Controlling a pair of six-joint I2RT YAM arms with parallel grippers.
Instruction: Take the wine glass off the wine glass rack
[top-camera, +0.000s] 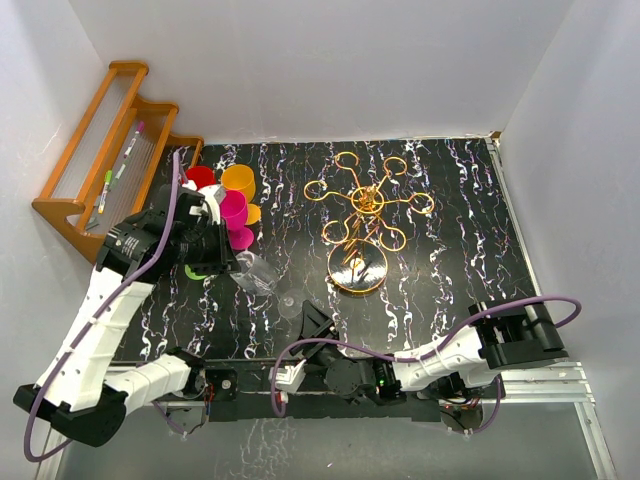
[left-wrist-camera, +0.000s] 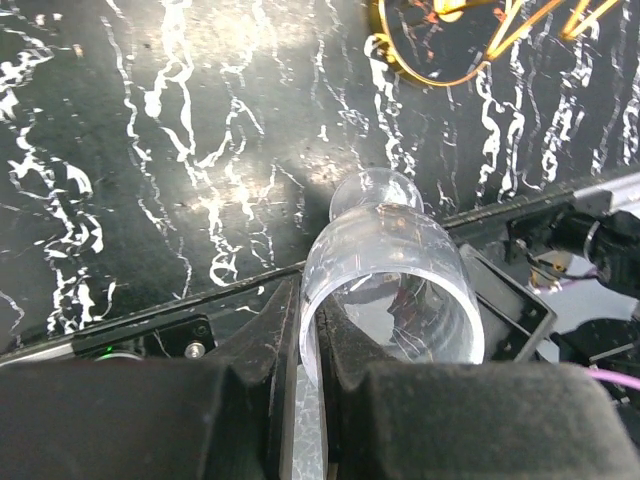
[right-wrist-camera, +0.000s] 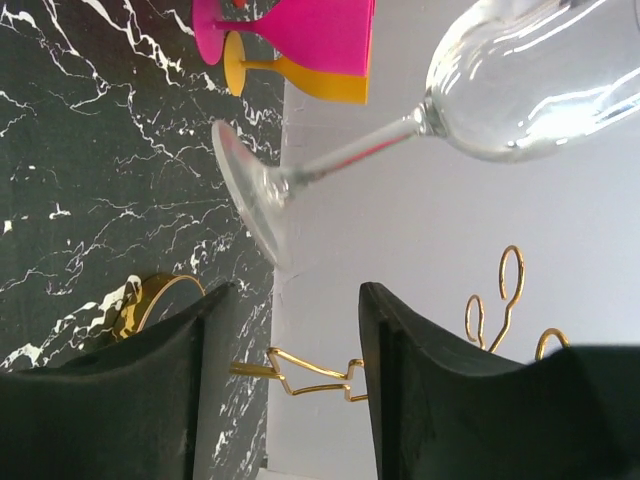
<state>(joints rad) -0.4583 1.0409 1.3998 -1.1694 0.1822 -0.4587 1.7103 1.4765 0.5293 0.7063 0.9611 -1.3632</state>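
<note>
I will move my left gripper outward and down next, set the glass upright beside the pink cup and then release it, because the tabletop spot is below and outward.
The clear wine glass (top-camera: 262, 278) is off the rack and lies tilted in my left gripper (top-camera: 228, 258), its foot pointing toward my right gripper. In the left wrist view, the fingers (left-wrist-camera: 250, 350) pinch the rim wall of the glass bowl (left-wrist-camera: 390, 270), one inside and one outside. The gold wire rack (top-camera: 365, 205) stands to the right on its round base, with no glass on it; it also shows in the left wrist view (left-wrist-camera: 450, 60). My right gripper (top-camera: 314, 325) is open and empty, just below the glass foot (right-wrist-camera: 250, 200); the bowl (right-wrist-camera: 530, 80) is above it.
An orange wooden slatted shelf (top-camera: 100, 165) with pens stands at the back left. Red, orange and pink plastic cups (top-camera: 235, 200) cluster just behind my left gripper. White walls enclose the black marbled table (top-camera: 450, 260). The rack's arms (right-wrist-camera: 330, 370) show between my right fingers, farther off.
</note>
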